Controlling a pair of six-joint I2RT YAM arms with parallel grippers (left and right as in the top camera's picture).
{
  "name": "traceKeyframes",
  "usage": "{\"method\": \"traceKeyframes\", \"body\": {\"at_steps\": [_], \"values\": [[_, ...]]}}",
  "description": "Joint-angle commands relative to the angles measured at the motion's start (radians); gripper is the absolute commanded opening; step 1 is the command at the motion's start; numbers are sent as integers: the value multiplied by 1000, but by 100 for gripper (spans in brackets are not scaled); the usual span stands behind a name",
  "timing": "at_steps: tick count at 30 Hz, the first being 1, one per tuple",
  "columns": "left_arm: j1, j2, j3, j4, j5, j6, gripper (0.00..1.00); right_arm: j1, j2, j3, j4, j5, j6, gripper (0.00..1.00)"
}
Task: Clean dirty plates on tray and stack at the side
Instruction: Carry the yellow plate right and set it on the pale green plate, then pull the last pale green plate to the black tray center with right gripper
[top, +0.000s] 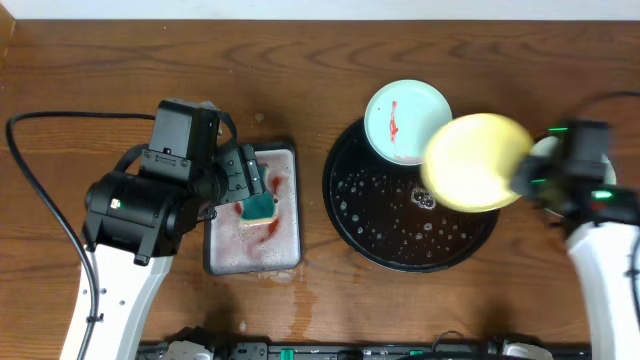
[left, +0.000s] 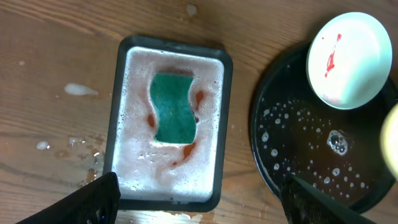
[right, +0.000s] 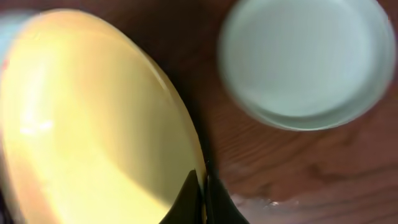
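My right gripper will next carry the yellow plate, which looks clean, to the right in the overhead view and then lower it onto the clean mint-blue plate.
My right gripper is shut on the rim of the yellow plate and holds it tilted above the right side of the black tray; the plate looks clean in the right wrist view. A mint-blue plate with a red sauce smear leans on the tray's far rim, also in the left wrist view. A clean mint-blue plate lies on the wood to the right of the tray, mostly hidden in the overhead view. My left gripper is open and empty above the sponge tray.
A small grey rectangular tray full of pinkish foam holds a green sponge, left of the black tray. Foam spots lie on the wood. A black cable loops at the far left.
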Motion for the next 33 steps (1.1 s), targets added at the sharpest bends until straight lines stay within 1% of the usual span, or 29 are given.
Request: {"method": "traceKeyframes", "body": {"at_steps": [1, 3, 5, 8, 11, 12, 13, 14, 15, 16, 17, 19, 21, 23, 26, 28, 30, 31, 33], "values": [[4, -5, -1, -3, -2, 3, 83, -257, 77, 15, 46, -295, -29, 1], [4, -5, -1, -3, -2, 3, 83, -387, 136, 15, 84, -358, -18, 1], [4, -5, -1, -3, -2, 3, 83, -490, 197, 15, 115, -367, 14, 1], [4, -5, -1, -3, -2, 3, 83, -583, 272, 15, 144, -365, 27, 1], [4, -5, -1, -3, -2, 3, 83, -625, 334, 15, 159, -365, 27, 1], [4, -5, -1, -3, -2, 3, 83, -629, 349, 15, 166, -351, 27, 5], [4, -5, -1, -3, -2, 3, 83, -628, 361, 15, 174, -326, 27, 13], [4, -5, -1, -3, -2, 3, 83, -628, 368, 15, 182, -304, 27, 28], [4, -5, -1, -3, -2, 3, 83, -626, 372, 15, 197, -294, 26, 36], [4, -5, -1, -3, -2, 3, 83, -627, 372, 15, 206, -300, 27, 41], [4, -5, -1, -3, -2, 3, 83, -626, 365, 18, 218, -350, 26, 43], [4, -5, -1, -3, -2, 3, 83, -617, 347, 19, 243, -480, 10, 46], [4, -5, -1, -3, -2, 3, 83, -585, 312, 19, 254, -614, -14, 45], [4, -5, -1, -3, -2, 3, 83, -523, 267, 19, 229, -702, -55, 43], [4, -5, -1, -3, -2, 3, 83, -370, 206, 19, 172, -719, -172, 43], [4, -5, -1, -3, -2, 3, 83, -249, 192, 19, 150, -686, -249, 44], [4, -5, -1, -3, -2, 3, 83, -104, 193, 19, 148, -594, -316, 44], [4, -5, -1, -3, -2, 3, 83, -43, 198, 19, 156, -528, -338, 44], [4, -5, -1, -3, -2, 3, 83, 83, 218, 19, 204, -335, -360, 43]]}}
